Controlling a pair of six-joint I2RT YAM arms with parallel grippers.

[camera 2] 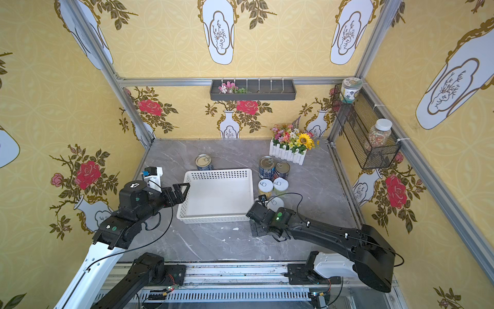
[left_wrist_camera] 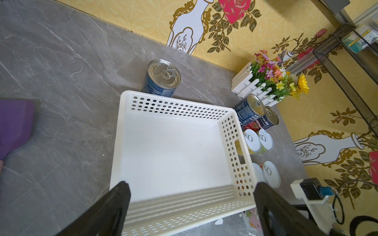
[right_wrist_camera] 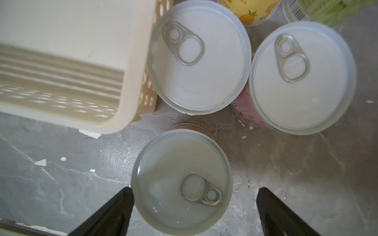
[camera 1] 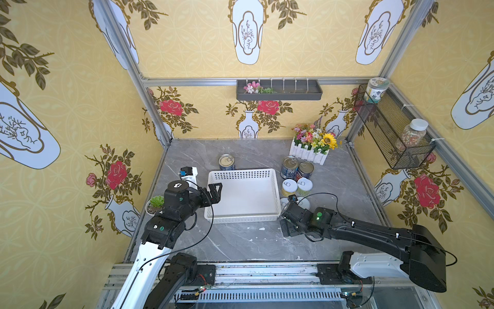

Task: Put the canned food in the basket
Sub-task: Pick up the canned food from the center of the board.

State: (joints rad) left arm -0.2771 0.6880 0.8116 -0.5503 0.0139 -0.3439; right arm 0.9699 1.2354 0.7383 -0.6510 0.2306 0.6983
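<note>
My right gripper is open above the nearest white-lidded can (right_wrist_camera: 181, 181), which stands between its fingers. I should lower it next until its fingers are on either side of the can, and close on the can's sides.
The white perforated basket (camera 1: 242, 174) (camera 2: 217, 174) sits mid-table with nothing in it. One blue-label can (camera 1: 226, 161) stands behind it. To its right stand two more blue-label cans (camera 1: 289, 167), and a yellow (camera 1: 289, 187) and a green (camera 1: 304, 186) white-lidded can. In the right wrist view my right gripper (right_wrist_camera: 195, 194) is open around a white-lidded can (right_wrist_camera: 182, 173), one finger (right_wrist_camera: 122, 202) near its rim. Two other white-lidded cans (right_wrist_camera: 199, 57) (right_wrist_camera: 302, 77) stand beyond, by the basket's corner (right_wrist_camera: 131, 114). My left gripper (camera 1: 215, 191) (left_wrist_camera: 191, 190) hangs open over the basket's left rim (left_wrist_camera: 184, 212).
A white picket flower box (camera 1: 311, 145) stands at the back right. A small succulent pot (camera 1: 155, 203) sits left of the basket. On the right wall hangs a black wire shelf (camera 1: 387, 133) with two jars. A grey rail tray (camera 1: 278, 91) hangs on the back wall.
</note>
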